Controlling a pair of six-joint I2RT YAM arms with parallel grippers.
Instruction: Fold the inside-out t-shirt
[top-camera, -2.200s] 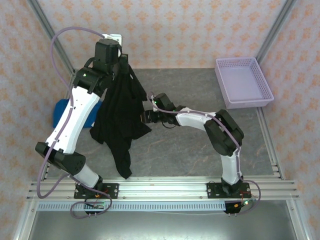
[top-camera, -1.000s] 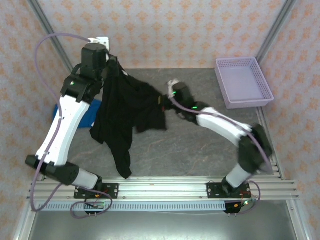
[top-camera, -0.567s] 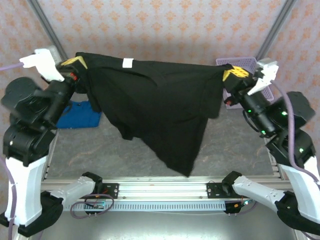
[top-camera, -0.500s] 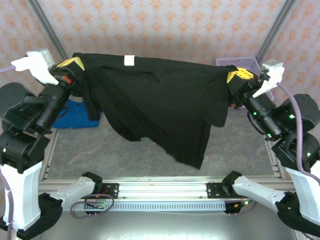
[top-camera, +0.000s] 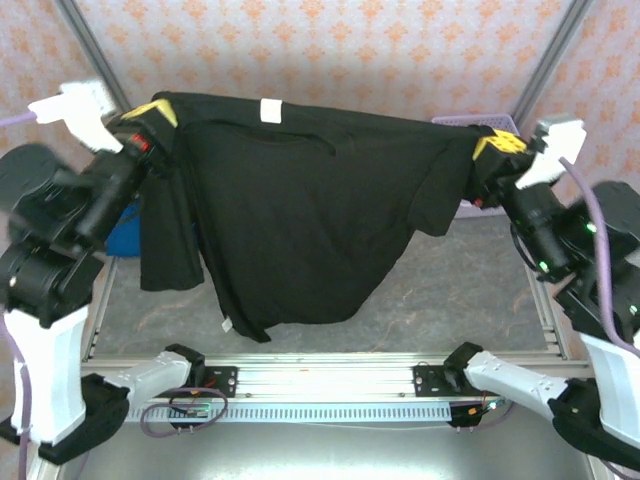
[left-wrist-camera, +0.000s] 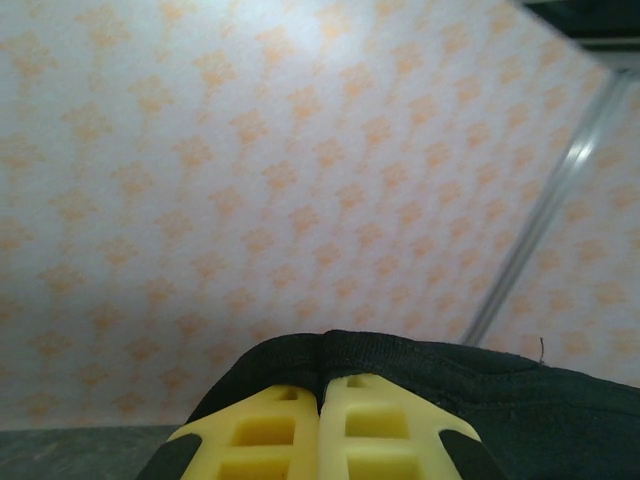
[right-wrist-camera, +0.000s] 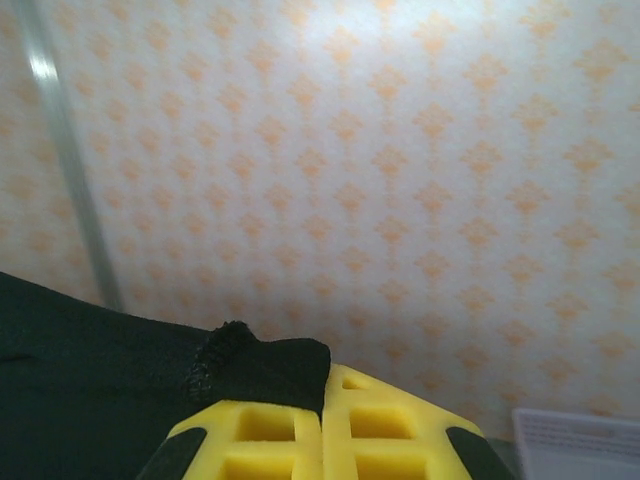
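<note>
Next, my left gripper lowers the t-shirt's corner outward over the tabletop's far part and releases it while still well above the table, with the t-shirt's hem dangling nearer the base.
The inside-out t-shirt (top-camera: 300, 210) is black and hangs spread wide in the air between both raised arms, with a white tag at its top edge and its hem dangling toward the table. My left gripper (top-camera: 158, 112) is shut on the shirt's upper left corner; in the left wrist view black cloth (left-wrist-camera: 420, 365) wraps over the closed yellow fingers (left-wrist-camera: 270, 425). My right gripper (top-camera: 492, 147) is shut on the upper right corner, where a bunched black edge (right-wrist-camera: 260, 365) sits pinched over the yellow fingers (right-wrist-camera: 385, 430).
A blue folded garment (top-camera: 128, 225) lies at the table's left, partly behind the left arm. A lilac basket (top-camera: 495, 122) stands at the back right, mostly hidden by the shirt and right arm. Grey tabletop (top-camera: 450, 290) shows below the hanging shirt.
Both arms have swung up and apart from the table's middle, stretching the bunched shirt out wide. In the last half second the hanging lower part swung left and settled.
</note>
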